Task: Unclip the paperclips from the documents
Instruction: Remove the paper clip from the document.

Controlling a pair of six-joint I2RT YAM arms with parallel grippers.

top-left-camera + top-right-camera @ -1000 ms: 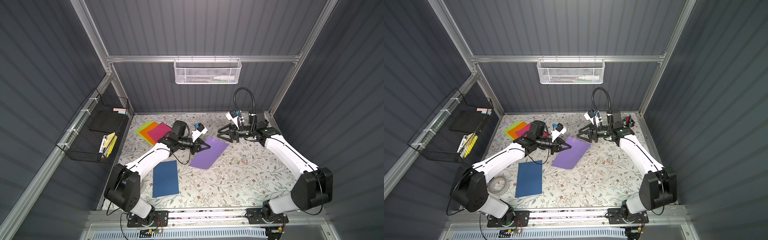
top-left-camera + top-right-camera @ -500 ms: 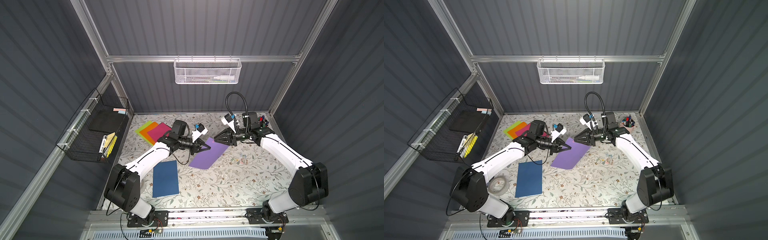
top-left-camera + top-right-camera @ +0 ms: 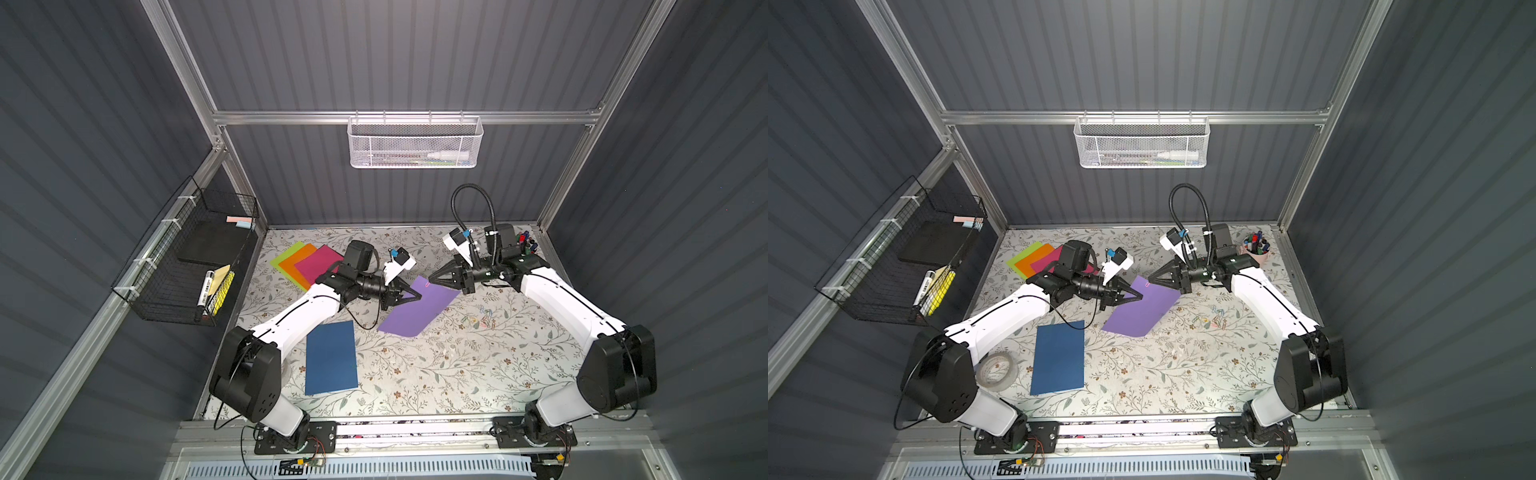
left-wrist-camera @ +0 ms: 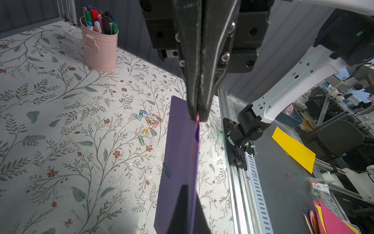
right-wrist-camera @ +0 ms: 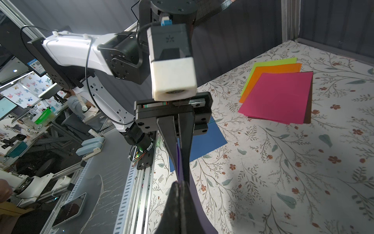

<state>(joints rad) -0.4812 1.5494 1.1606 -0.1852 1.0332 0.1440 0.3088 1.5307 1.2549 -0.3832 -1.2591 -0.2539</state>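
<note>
The pink paperclip needs to be released over the loose paperclips gathered on the table to the right of the purple document [image 3: 415, 316], so next I will move my right gripper away from the document and down over them.
A purple document [image 3: 415, 316] is lifted at its far end, with its near end hanging above the table too. My left gripper [image 3: 419, 296] is shut on its edge, also seen in the wrist view [image 4: 185, 187]. A pink paperclip [image 3: 427, 284] sits on the raised corner. My right gripper [image 3: 430, 281] is shut on that paperclip [image 4: 196, 120], tip to tip with the left. A green paperclip [image 4: 166, 173] clips the sheet's other edge. A navy document [image 3: 331, 357] lies flat near the front. Pink, orange and lime documents [image 3: 305, 262] are fanned at the back left.
Several loose paperclips [image 3: 482, 319] lie right of the purple sheet. A pink cup of markers [image 3: 1255, 249] stands in the back right corner. A tape roll [image 3: 996, 371] lies by the left arm's base. A black wire basket [image 3: 187, 266] hangs on the left wall.
My right gripper moved left to the purple sheet's raised corner and went from open to shut on the pink paperclip. The left arm kept its hold and place.
</note>
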